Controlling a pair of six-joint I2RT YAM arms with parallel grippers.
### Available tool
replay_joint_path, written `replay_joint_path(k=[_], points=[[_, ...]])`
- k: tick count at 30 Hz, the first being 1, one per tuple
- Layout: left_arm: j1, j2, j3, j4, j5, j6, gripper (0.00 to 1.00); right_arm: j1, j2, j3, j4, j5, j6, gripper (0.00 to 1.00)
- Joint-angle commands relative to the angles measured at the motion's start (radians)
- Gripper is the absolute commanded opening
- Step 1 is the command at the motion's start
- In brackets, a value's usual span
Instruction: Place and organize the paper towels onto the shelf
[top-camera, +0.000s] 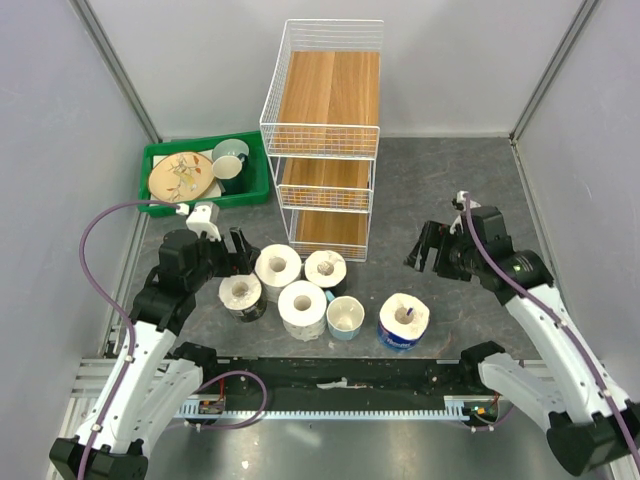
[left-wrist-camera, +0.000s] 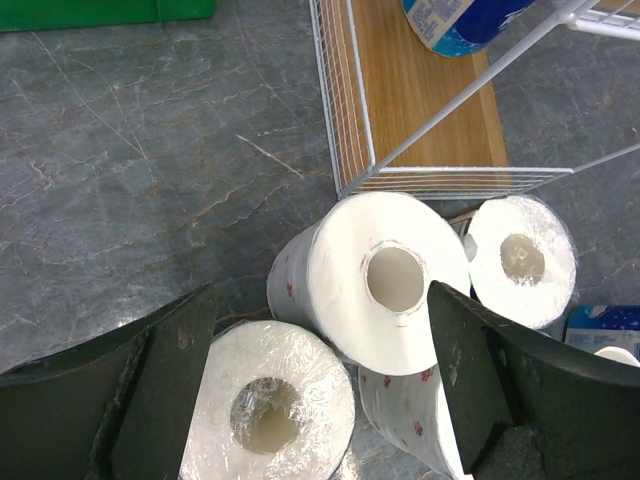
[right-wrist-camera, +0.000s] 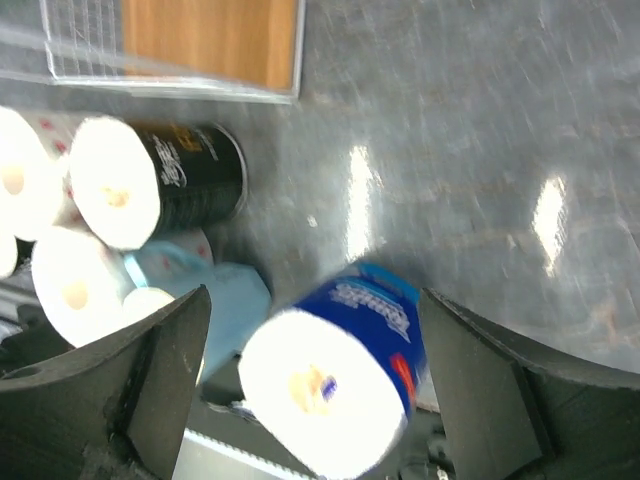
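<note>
My right gripper should next move back and down onto the blue-wrapped roll's red-label rim (top-camera: 420, 314) (right-wrist-camera: 376, 388), which is below and back of it, because that side of the roll is clear.
The white wire shelf (top-camera: 325, 130) with wooden boards stands at the back centre. Several paper towel rolls stand in a cluster on the table in front of it: a white roll (top-camera: 278, 266), another (top-camera: 325, 268), a dark-wrapped roll (top-camera: 241, 295), a patterned roll (top-camera: 302, 308) and a blue-wrapped roll (top-camera: 403, 320). My left gripper (top-camera: 238, 250) is open and empty, hovering over a patterned roll (left-wrist-camera: 370, 280) and a film-wrapped roll (left-wrist-camera: 270, 410). A blue-wrapped roll (left-wrist-camera: 460, 20) lies on the shelf's bottom board (left-wrist-camera: 420, 100). My right gripper (top-camera: 427, 248) is open and empty above the blue-wrapped roll (right-wrist-camera: 335, 385).
A green tray (top-camera: 160, 160) with a plate and a cup sits at the back left. A pale blue cup (top-camera: 345, 317) stands among the rolls, also in the right wrist view (right-wrist-camera: 215, 300) beside the dark-wrapped roll (right-wrist-camera: 160, 180). Grey walls enclose both sides.
</note>
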Motion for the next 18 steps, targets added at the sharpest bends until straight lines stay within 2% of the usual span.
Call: replay_joint_path(k=[1, 7, 18], points=[[-0.004, 0.008, -0.004, 0.042, 0.015, 0.037, 0.92, 0.01, -0.083, 0.031, -0.218, 0.044, -0.002, 0.93], [-0.004, 0.008, -0.005, 0.042, 0.013, 0.036, 0.92, 0.023, -0.122, -0.016, -0.301, 0.002, -0.003, 0.93], [-0.004, 0.009, -0.005, 0.042, 0.012, 0.036, 0.92, 0.061, -0.214, -0.18, -0.22, 0.01, 0.067, 0.93]])
